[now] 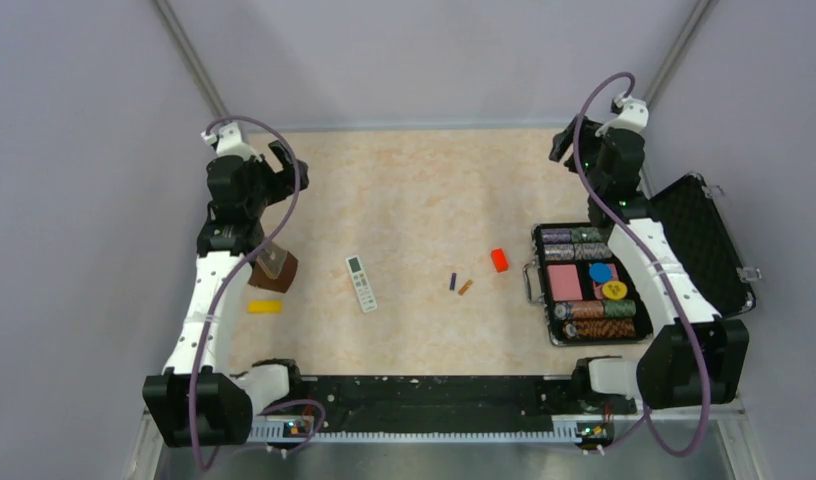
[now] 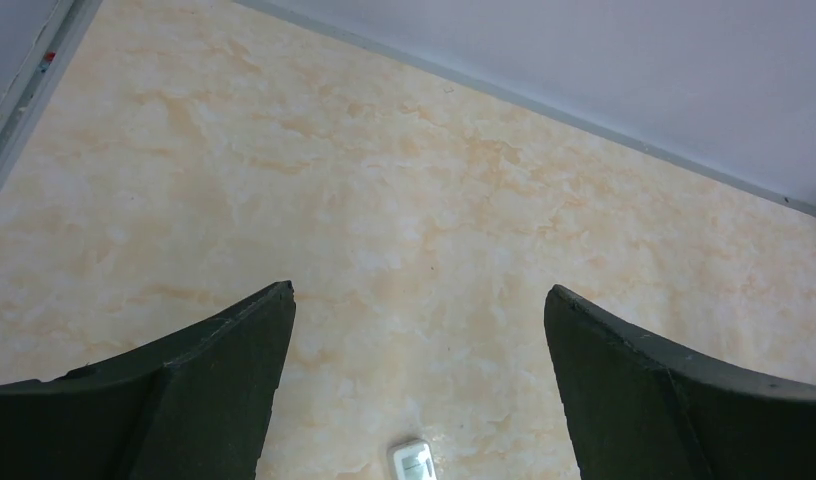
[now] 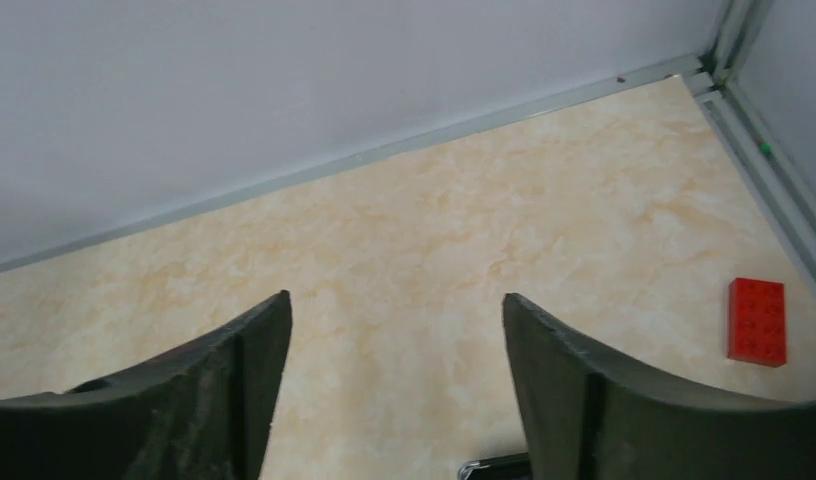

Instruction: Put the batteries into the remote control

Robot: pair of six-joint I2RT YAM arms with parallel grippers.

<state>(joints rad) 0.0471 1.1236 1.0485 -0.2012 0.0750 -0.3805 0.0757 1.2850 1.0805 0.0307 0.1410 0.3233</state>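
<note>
Both long sides of the remote are clear at its display end, so my left gripper will next drop back and to the right in the top view and close across that end.
The white remote control (image 1: 361,283) lies face up on the table, left of centre, display end away from the arm bases. Its display end also shows at the bottom edge of the left wrist view (image 2: 412,462). The two batteries, one dark purple (image 1: 452,282) and one orange-brown (image 1: 465,287), lie side by side to the remote's right. My left gripper (image 1: 282,165) (image 2: 419,290) hangs open over the far left of the table with nothing in it. At the far right my right gripper (image 1: 563,142) (image 3: 396,297) also hangs open and empty.
A red block (image 1: 499,260) (image 3: 756,321) lies right of the batteries. An open black case (image 1: 540,290) of poker chips sits at the right. A yellow bar (image 1: 264,306) and a brown object (image 1: 275,269) lie by the left arm. Walls enclose the table.
</note>
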